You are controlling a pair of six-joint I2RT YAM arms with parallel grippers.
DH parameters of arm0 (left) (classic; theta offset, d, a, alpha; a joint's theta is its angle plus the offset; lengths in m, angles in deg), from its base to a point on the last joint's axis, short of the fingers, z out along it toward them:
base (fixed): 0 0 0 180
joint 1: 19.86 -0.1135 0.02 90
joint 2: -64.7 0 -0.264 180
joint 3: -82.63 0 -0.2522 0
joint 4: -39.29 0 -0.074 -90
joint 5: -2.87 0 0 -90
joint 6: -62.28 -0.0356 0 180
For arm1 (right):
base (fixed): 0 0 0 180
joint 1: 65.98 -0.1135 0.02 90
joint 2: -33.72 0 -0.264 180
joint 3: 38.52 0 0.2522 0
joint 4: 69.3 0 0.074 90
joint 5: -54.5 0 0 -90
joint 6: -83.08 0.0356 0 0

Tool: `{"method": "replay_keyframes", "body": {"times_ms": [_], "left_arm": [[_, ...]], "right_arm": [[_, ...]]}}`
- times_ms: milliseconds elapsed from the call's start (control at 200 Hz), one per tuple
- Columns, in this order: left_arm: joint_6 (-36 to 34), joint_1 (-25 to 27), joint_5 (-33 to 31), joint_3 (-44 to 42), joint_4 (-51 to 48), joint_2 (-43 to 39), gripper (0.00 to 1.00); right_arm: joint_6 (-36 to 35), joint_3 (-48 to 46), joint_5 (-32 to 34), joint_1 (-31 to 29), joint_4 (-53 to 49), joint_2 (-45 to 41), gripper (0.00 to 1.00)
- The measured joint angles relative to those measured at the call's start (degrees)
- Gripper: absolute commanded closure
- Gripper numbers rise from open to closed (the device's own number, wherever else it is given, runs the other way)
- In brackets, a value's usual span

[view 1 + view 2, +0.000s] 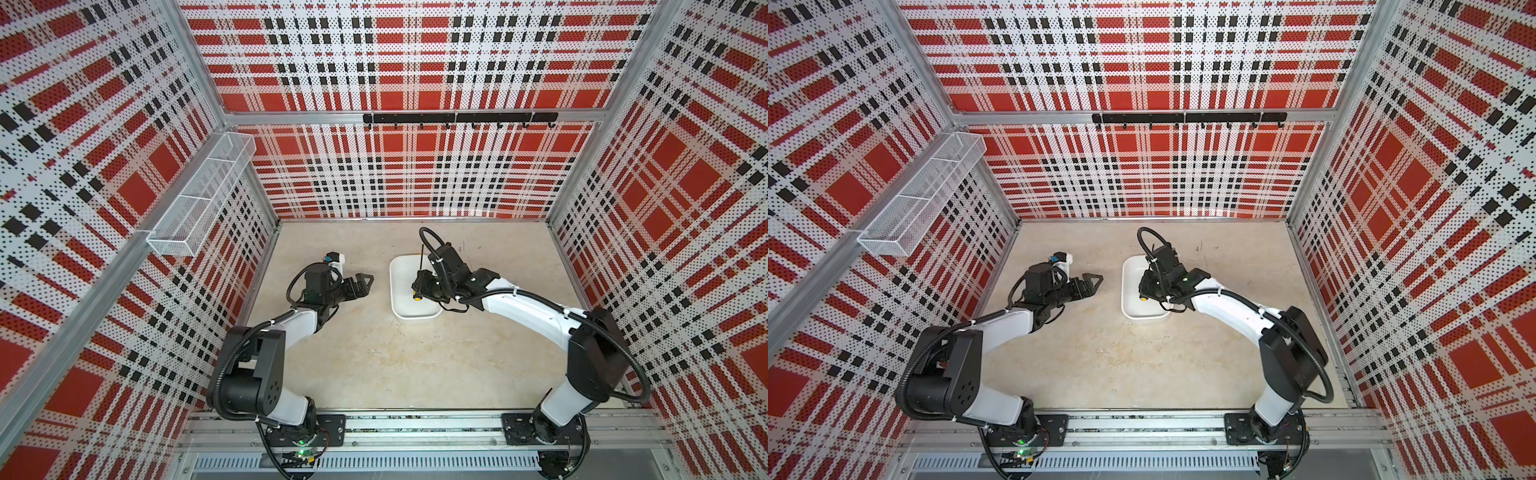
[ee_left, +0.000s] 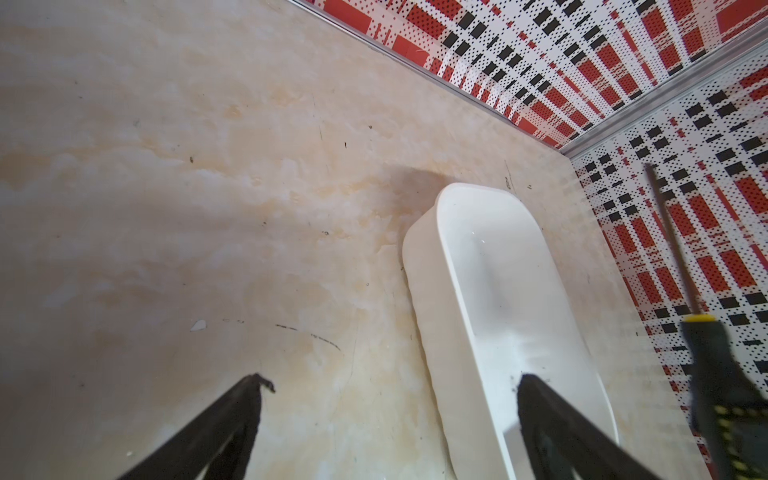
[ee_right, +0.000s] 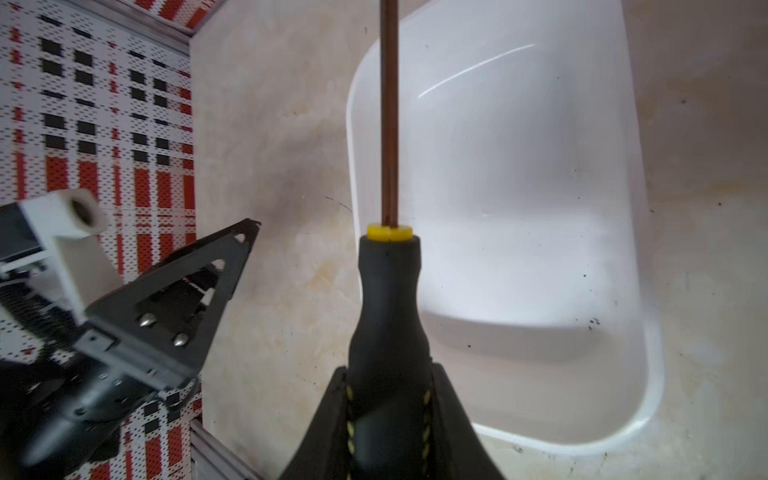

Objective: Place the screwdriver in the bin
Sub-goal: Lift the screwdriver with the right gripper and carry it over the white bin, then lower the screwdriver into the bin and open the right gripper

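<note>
The screwdriver (image 3: 388, 307) in my right gripper already hangs lengthwise over the bin, so next I will lower it onto the bin's white bottom and release the screwdriver's black handle.
The screwdriver (image 3: 388, 307), with a black handle, yellow collar and thin dark shaft, is held by its handle in my right gripper (image 3: 388, 370), which is shut on it. It hangs above the white bin (image 1: 401, 270) and runs lengthwise near the bin's left rim. Its shaft (image 1: 422, 254) points at the back wall and its yellow end cap (image 1: 1143, 297) faces the front. In the left wrist view the screwdriver (image 2: 706, 365) floats over the bin (image 2: 498, 291). My left gripper (image 1: 368, 282) stands open and holds nothing, just left of the bin (image 1: 1144, 316). From its own wrist view, the left gripper (image 2: 392, 380) has its jaws wide apart.
A long white wire mesh basket (image 1: 199, 195) hangs on the left wall. A black hook rail (image 1: 459, 118) runs along the back wall. Plaid walls close in the beige tabletop (image 1: 374, 365) on three sides. A finger (image 3: 187, 299) of the left gripper shows beside the bin (image 3: 519, 166).
</note>
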State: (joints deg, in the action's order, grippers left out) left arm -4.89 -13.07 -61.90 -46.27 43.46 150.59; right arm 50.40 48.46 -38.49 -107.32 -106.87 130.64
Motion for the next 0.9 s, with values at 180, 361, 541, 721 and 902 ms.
{"method": "replay_keyframes", "body": {"times_ms": [180,361,541,721,902], "left_arm": [[-0.17,-0.28,0.04,0.35,0.07,0.02,0.02],[-0.2,-0.5,0.17,0.35,0.02,0.02,0.02],[-0.33,-0.85,0.17,0.35,0.07,0.02,0.02],[-0.35,-0.98,0.13,0.35,0.07,0.02,0.02],[-0.35,-0.98,0.13,0.35,0.07,0.02,0.02]], "right_arm": [[-0.74,2.78,0.17,0.0,-0.37,5.51,1.0],[-2.89,6.95,0.66,0.0,-2.36,9.88,1.0],[-4.37,9.44,1.33,0.0,-4.33,13.31,1.0],[-5.18,10.36,2.56,0.0,-6.43,16.39,1.0],[-5.79,11.06,3.69,0.0,-7.63,19.04,1.0]]}}
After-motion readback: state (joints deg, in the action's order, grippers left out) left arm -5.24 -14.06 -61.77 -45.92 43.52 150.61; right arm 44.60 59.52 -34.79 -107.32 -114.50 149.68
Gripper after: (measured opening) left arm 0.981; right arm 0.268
